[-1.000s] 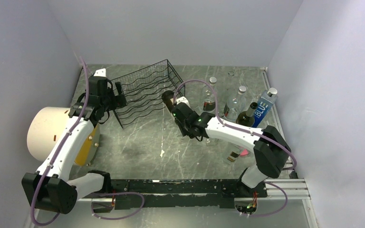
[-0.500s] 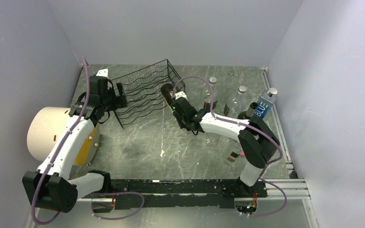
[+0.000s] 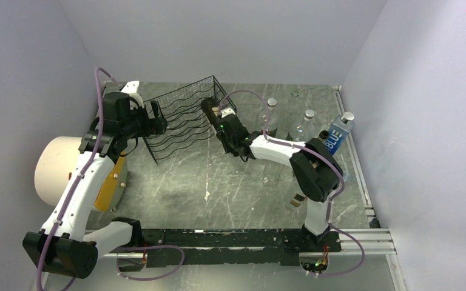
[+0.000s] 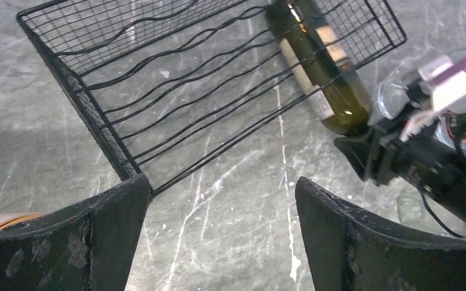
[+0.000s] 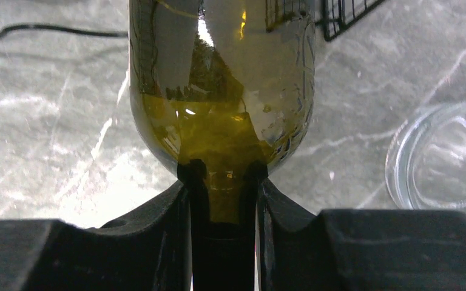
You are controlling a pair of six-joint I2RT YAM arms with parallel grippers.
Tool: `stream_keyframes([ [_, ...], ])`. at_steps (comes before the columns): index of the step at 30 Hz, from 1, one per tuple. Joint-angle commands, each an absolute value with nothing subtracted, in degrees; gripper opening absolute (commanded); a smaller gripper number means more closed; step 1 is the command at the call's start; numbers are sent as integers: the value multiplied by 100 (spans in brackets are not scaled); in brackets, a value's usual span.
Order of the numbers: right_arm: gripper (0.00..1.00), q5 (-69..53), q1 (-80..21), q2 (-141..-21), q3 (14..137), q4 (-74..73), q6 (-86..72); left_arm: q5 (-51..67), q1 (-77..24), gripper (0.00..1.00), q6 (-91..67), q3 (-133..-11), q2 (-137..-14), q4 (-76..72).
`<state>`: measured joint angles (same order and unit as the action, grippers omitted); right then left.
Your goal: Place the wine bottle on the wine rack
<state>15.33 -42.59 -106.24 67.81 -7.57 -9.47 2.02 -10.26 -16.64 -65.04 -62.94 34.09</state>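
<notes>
The bottle's shoulder sticks out past the near rail, so my right gripper should push outward next to slide the bottle deeper into the rack's end bay (image 3: 209, 103) and let go of it.
The black wire-mesh wine rack (image 3: 185, 118) stands at the back left of the table; it also shows in the left wrist view (image 4: 176, 79). My right gripper (image 3: 226, 126) is shut on the neck of a dark green wine bottle (image 5: 221, 91). The bottle (image 4: 318, 63) lies on its side with its body over the rack's right end, base pointing away. My left gripper (image 3: 156, 125) is open and empty at the rack's near left corner, its left finger (image 4: 67, 242) close to the rack's corner post.
Several upright bottles stand at the back right, among them clear ones (image 3: 270, 115) and a blue-labelled one (image 3: 336, 134). A clear glass rim (image 5: 443, 160) shows by the bottle. A white cylinder (image 3: 57, 170) lies at the left. The walls are close on all sides.
My right gripper has carried the wine bottle back and to the left, onto the rack's right end. My left arm has shifted slightly, its gripper staying by the rack's near left corner.
</notes>
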Motion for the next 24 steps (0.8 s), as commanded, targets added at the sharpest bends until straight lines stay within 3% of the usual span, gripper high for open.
stream_keyframes([
  [1,0,1484,-4106,-10791,7316,291,-841,823,-976,93,-1553,-6757,-6203,3398],
  [11,0,1557,-3948,-11318,7749,398,-673,1416,-976,93,-1557,-6809,-6210,3375],
  [18,19,1711,-3943,-11540,8011,111,-385,1498,-976,93,-1562,-6854,-6170,3423],
  [24,46,1599,-3940,-11540,8010,79,-334,1581,-976,94,-1591,-6859,-6144,3409],
])
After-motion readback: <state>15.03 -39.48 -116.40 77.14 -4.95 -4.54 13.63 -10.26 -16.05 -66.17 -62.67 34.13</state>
